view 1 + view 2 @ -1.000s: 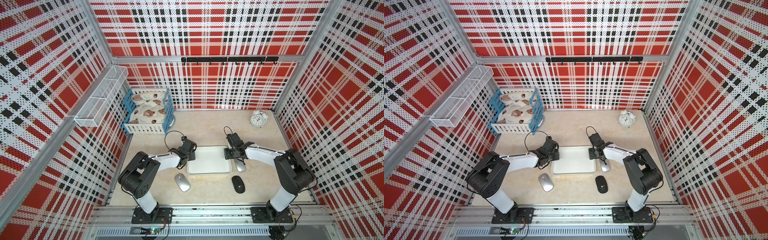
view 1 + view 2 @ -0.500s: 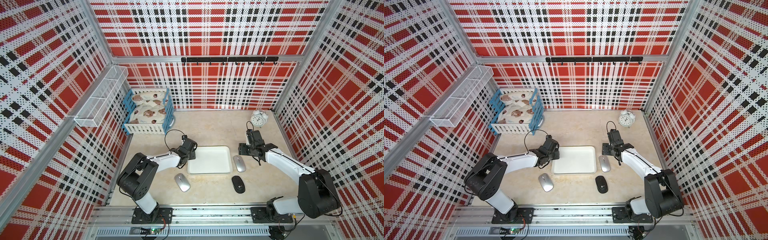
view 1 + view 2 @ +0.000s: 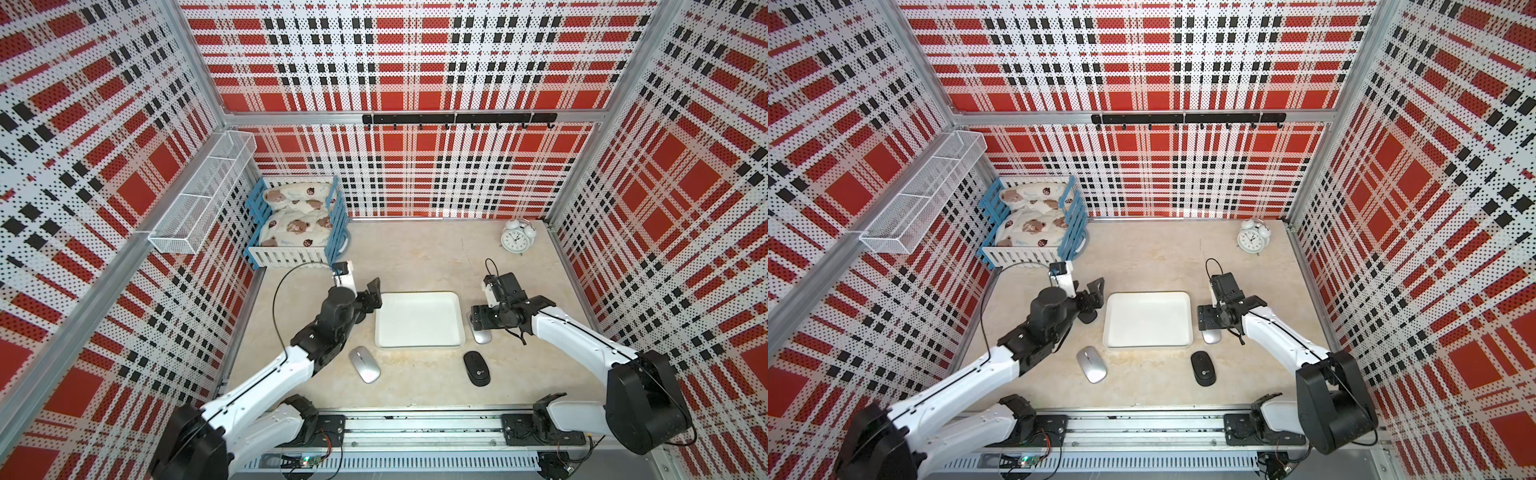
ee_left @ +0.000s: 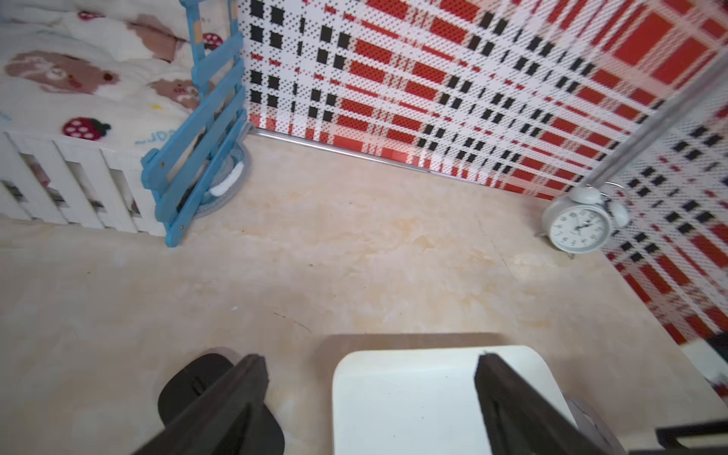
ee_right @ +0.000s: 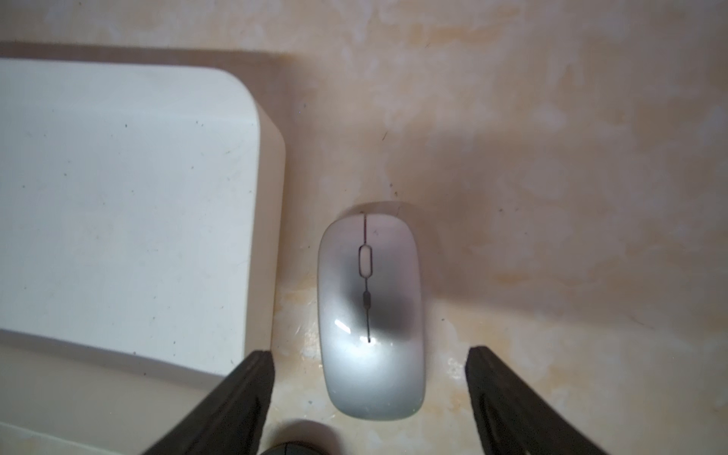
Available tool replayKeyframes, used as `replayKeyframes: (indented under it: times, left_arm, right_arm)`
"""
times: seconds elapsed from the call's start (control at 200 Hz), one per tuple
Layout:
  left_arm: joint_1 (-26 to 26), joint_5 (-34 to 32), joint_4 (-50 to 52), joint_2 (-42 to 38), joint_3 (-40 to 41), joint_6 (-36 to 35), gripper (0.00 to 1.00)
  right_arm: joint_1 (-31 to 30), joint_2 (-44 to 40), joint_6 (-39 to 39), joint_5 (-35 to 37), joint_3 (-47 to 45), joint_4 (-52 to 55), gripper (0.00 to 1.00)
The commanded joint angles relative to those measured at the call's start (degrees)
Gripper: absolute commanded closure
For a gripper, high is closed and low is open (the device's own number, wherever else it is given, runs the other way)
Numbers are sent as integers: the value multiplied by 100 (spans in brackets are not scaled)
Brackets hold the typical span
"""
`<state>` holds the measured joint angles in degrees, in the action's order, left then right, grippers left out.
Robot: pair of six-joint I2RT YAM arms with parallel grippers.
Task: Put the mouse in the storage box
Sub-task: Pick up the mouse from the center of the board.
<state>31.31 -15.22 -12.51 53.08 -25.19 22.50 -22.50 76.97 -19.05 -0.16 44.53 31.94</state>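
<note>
My right gripper should lower around the silver mouse's near half, below between its open fingers, and close on both sides.
The storage box (image 3: 419,320) (image 3: 1148,320) is a shallow white tray, empty, in mid-table. Its corner shows in both wrist views (image 4: 394,398) (image 5: 118,177). My right gripper (image 3: 481,319) (image 3: 1208,320) (image 5: 369,356) is open and hovers over a silver mouse (image 3: 482,336) (image 3: 1211,336) (image 5: 370,315) lying just right of the box. The fingers stand on either side of the mouse without touching it. My left gripper (image 3: 375,294) (image 3: 1095,297) (image 4: 370,364) is open at the box's left edge. A black mouse (image 3: 1088,318) (image 4: 185,388) lies on the table below it, left of the box.
A second silver mouse (image 3: 364,365) (image 3: 1091,364) and a second black mouse (image 3: 476,368) (image 3: 1203,368) lie in front of the box. A blue-and-white crate (image 3: 299,224) with cushions stands back left, a white alarm clock (image 3: 516,237) (image 4: 579,228) back right, a wire basket (image 3: 203,199) on the left wall.
My right gripper left the box's right edge, swung back and right, then settled over the silver mouse with its jaws wider. My left gripper opened wide beside the box.
</note>
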Motion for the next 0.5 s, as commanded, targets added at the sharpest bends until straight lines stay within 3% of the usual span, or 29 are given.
replayKeyframes:
  times: [0.0, 0.075, 0.251, 0.496]
  left_arm:
    - [-377, 964, -1974, -597, 1200, -599, 11]
    - [-637, 1414, -2734, -1062, 1858, -708, 9]
    - [-664, 1313, -3300, -1617, 2751, -844, 6]
    - [-832, 1542, -3704, -1433, 2965, -842, 3]
  right_arm:
    - [-194, 435, -255, 373, 136, 289, 19]
    - [-276, 582, -377, 685, 169, 270, 21]
    - [-307, 768, -564, 1109, 162, 205, 22]
    - [-343, 1120, -548, 842, 73, -73, 29]
